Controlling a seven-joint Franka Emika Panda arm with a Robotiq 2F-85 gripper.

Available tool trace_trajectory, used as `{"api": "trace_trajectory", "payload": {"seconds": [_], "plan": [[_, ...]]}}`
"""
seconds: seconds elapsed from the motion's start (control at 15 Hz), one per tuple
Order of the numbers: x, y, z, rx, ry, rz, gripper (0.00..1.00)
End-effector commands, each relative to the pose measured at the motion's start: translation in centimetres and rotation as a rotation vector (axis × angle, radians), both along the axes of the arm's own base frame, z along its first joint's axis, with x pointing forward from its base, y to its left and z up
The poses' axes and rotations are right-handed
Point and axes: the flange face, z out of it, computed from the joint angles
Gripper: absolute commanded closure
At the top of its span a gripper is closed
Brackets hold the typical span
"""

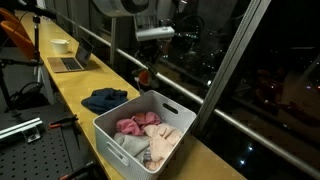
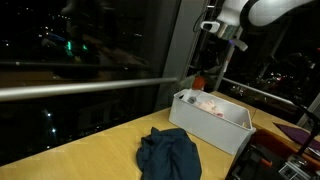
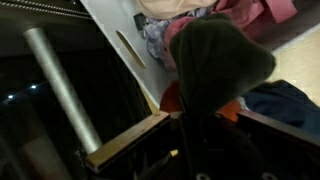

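I will next carry the bunched cloth in my gripper away from the window bar, then lower it onto the dark blue garment (image 1: pixel 105 99) beside the basket.
My gripper (image 1: pixel 146 70) hangs over the yellow counter (image 1: pixel 75 90) by the window, just behind the white basket (image 1: pixel 115 145). It is shut on a bunched cloth (image 1: pixel 146 77), dark green with an orange-red underside. In the wrist view the cloth (image 3: pixel 215 60) fills the middle and hides the fingers. It shows as a small red lump (image 2: pixel 198 83) below the gripper (image 2: pixel 200 72) in an exterior view. The basket (image 2: pixel 215 130) holds pink, beige and grey clothes (image 1: pixel 140 126). A dark blue garment (image 1: pixel 105 99) lies flat on the counter beside the basket.
A laptop (image 1: pixel 72 62) and a white bowl (image 1: pixel 60 45) sit farther along the counter. A metal window rail (image 3: pixel 60 90) and dark glass run close behind the gripper. A perforated metal plate (image 1: pixel 30 150) lies beside the counter.
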Motion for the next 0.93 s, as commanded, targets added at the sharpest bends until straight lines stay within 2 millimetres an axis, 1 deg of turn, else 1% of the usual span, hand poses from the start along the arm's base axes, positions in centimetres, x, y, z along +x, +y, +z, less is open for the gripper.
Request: {"api": "trace_trajectory", "payload": {"seconds": [0.0, 0.07, 0.2, 0.33, 0.4, 0.47, 0.6, 0.73, 0.87], "plan": [[-2.9, 6.4, 6.9, -0.047, -0.055, 0.019, 0.98], [-3.4, 8.6, 7.9, -0.04, -0.062, 0.03, 0.98], [-4.2, 12.8, 8.5, -0.029, -0.051, 0.049, 0.98], [-4.7, 15.7, 7.8, -0.002, -0.02, 0.059, 0.98], [-4.9, 16.6, 6.9, 0.016, -0.002, 0.061, 0.98], [-5.0, 17.3, 6.1, 0.025, 0.012, 0.06, 0.98], [-4.9, 17.6, 2.9, 0.043, 0.06, 0.045, 0.98], [-5.0, 17.0, -0.8, 0.06, 0.115, 0.024, 0.98], [-5.4, 16.4, -3.8, 0.082, 0.169, 0.002, 0.98]]}}
